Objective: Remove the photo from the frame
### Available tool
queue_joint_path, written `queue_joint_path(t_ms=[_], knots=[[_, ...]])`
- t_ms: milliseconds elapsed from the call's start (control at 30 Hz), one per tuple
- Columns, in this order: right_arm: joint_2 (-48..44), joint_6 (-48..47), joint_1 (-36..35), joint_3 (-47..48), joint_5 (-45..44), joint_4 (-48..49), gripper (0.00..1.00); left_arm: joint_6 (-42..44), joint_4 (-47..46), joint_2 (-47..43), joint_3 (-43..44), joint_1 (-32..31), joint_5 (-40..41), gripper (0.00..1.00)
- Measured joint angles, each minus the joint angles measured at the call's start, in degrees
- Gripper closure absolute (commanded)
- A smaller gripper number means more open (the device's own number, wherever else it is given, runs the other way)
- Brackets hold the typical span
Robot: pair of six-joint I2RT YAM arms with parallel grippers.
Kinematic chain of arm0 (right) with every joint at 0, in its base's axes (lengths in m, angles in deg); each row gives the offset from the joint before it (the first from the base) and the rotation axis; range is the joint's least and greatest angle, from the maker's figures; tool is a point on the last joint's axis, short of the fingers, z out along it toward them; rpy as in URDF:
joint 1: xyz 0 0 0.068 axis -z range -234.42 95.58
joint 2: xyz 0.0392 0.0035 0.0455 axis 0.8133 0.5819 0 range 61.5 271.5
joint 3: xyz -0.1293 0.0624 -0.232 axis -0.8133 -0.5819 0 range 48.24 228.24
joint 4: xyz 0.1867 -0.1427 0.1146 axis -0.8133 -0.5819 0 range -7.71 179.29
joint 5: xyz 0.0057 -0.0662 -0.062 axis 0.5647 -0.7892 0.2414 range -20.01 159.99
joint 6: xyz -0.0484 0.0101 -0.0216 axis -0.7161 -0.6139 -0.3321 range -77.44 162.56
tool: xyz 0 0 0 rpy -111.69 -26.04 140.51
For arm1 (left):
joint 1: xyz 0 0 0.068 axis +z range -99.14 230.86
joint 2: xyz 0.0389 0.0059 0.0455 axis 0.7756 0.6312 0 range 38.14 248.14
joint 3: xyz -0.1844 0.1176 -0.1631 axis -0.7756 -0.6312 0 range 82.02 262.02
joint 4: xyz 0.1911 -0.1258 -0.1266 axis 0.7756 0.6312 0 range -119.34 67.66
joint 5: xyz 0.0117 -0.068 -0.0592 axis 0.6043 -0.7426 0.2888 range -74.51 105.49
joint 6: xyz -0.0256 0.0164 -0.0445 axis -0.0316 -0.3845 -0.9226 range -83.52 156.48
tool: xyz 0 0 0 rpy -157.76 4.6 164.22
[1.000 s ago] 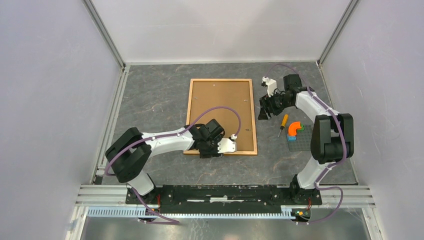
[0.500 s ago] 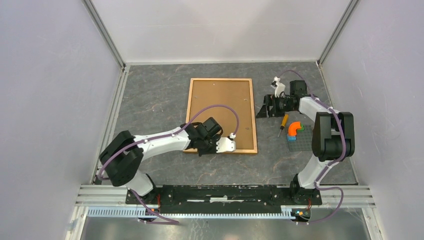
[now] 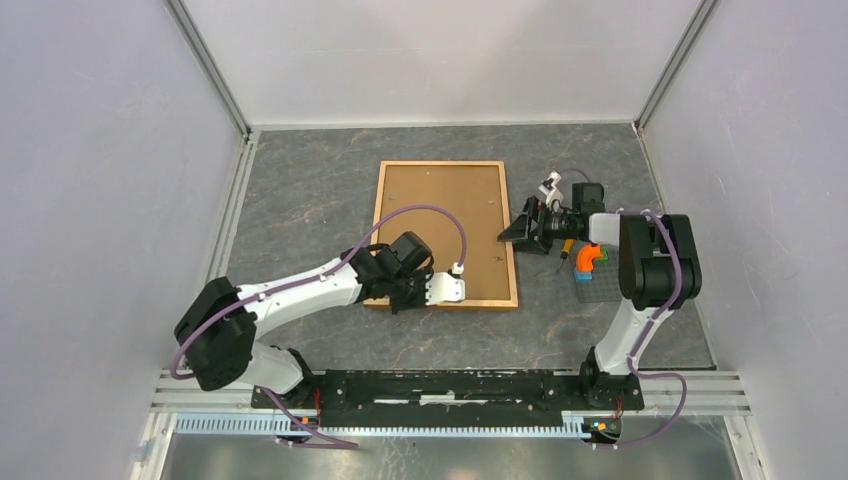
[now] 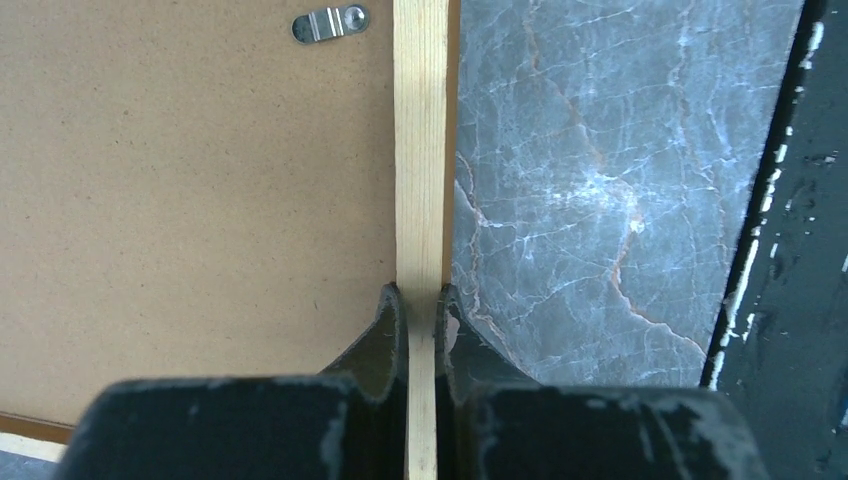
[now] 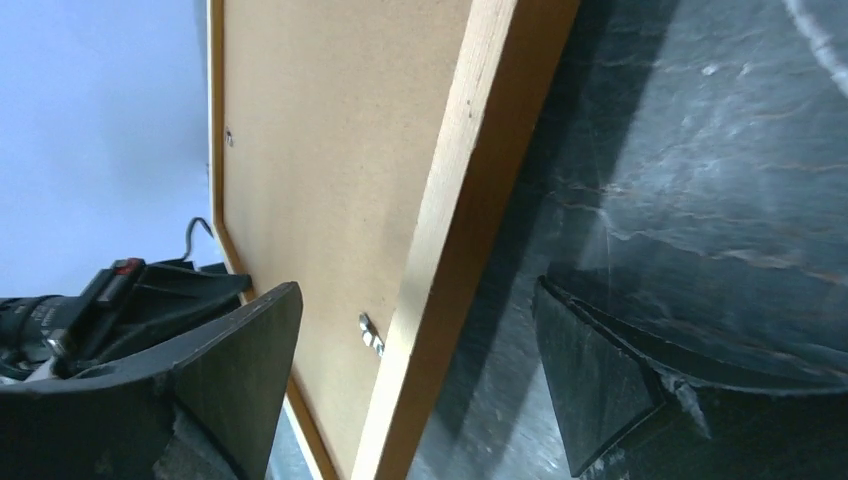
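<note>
My right gripper is open, and the frame's side moulding (image 3: 511, 255) (image 5: 424, 290) lies to its left in the top view. So it should next tilt and slide its fingers that way around the side moulding.
The frame (image 3: 445, 232) lies face down on the grey table, its brown fibreboard back (image 4: 190, 190) facing up. The photo is hidden beneath that back. My left gripper (image 4: 421, 305) is shut on the pale wooden moulding (image 4: 420, 150) of the frame's near edge, and shows in the top view as the left gripper (image 3: 402, 299). A metal turn clip (image 4: 330, 22) sits on the back close to that moulding. My right gripper (image 5: 415, 378) is open at the frame's right edge (image 3: 511, 232), one finger (image 5: 240, 370) over the back and the other (image 5: 600, 390) over the table.
A small grey baseplate (image 3: 600, 290) with an orange and blue block (image 3: 590, 258) lies right of the frame, under the right arm. A black rail (image 3: 450, 385) runs along the near table edge. Enclosure walls stand on three sides.
My left gripper has shut on the near moulding and its arm has risen a little. The right gripper has swung down from the far right to the frame's right edge and opened wider.
</note>
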Motion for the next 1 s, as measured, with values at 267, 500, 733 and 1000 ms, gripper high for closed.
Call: queue_joint_path(t_ms=[267,500,733,1000], knots=[[3.26,19.50,-3.74,-7.50,6.78,20.72,0.21,0.00,2.12,-1.77,0.00,0.07,-2.89,0.98],[7.21,32.81,-5.53,-10.21,7.56,34.80,0.31,0.04,2.86,-2.40,0.00,0.07,-3.87,0.98],[10.21,42.75,-6.60,-12.09,7.56,46.27,0.34,0.15,3.54,-2.64,0.00,0.04,-4.46,0.98],[11.65,47.82,-8.07,-13.05,7.32,52.65,0.61,0.94,5.38,-2.78,-0.02,0.11,-4.42,0.98]])
